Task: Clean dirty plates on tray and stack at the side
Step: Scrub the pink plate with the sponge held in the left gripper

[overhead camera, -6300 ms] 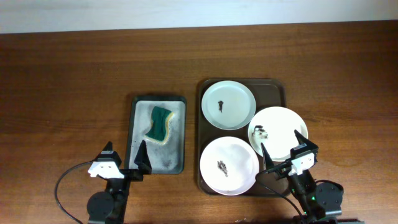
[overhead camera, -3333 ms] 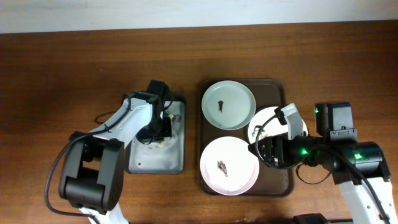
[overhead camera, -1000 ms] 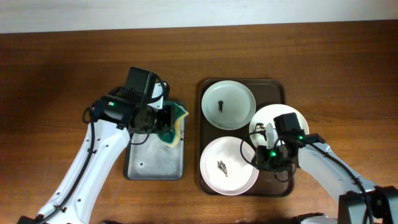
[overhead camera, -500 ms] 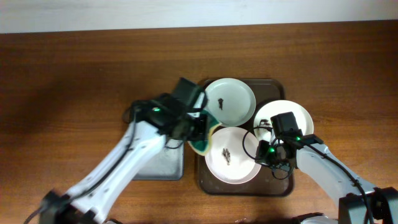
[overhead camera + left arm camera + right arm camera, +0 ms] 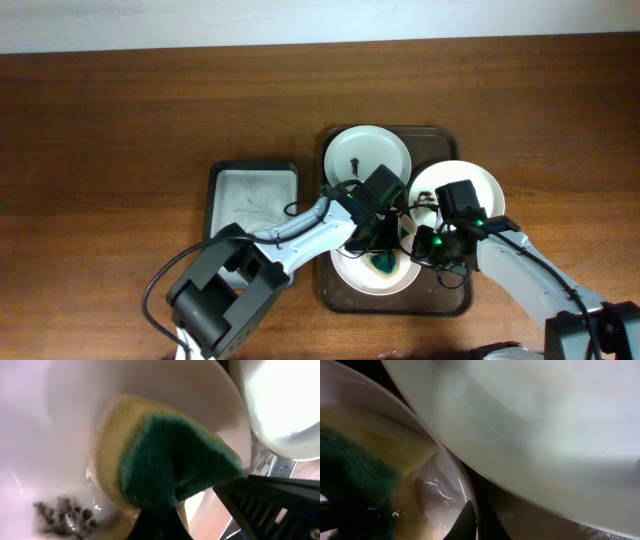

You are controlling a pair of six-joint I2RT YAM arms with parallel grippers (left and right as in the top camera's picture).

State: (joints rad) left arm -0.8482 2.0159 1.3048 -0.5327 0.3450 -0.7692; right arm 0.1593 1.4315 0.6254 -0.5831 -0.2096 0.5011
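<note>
The plate needs to be wiped. The sponge (image 5: 384,264) should then be let go on the grey tray (image 5: 250,202), where there is clear space, after my left gripper goes up and moves to the left in the overhead view.
Three white plates lie on the dark brown tray (image 5: 446,296): a far plate (image 5: 365,152) with dark specks, a right plate (image 5: 478,184), and a front plate (image 5: 352,275). My left gripper (image 5: 381,248) is shut on a green-yellow sponge (image 5: 384,264) and presses it onto the front plate. The left wrist view has the sponge (image 5: 165,465) flat on the white plate (image 5: 50,405), with food specks (image 5: 62,512) beside it. My right gripper (image 5: 422,247) is shut on the front plate's right rim; in the right wrist view its gripper (image 5: 477,522) pinches that rim (image 5: 465,491).
A grey tray (image 5: 252,190) stands left of the brown tray with no sponge on it. The right plate (image 5: 545,420) overhangs the brown tray's right side, close above my right gripper. Wooden table surrounds both trays.
My left arm carried the sponge from the grey tray rightward onto the front plate. My right gripper came down and closed on that plate's rim.
</note>
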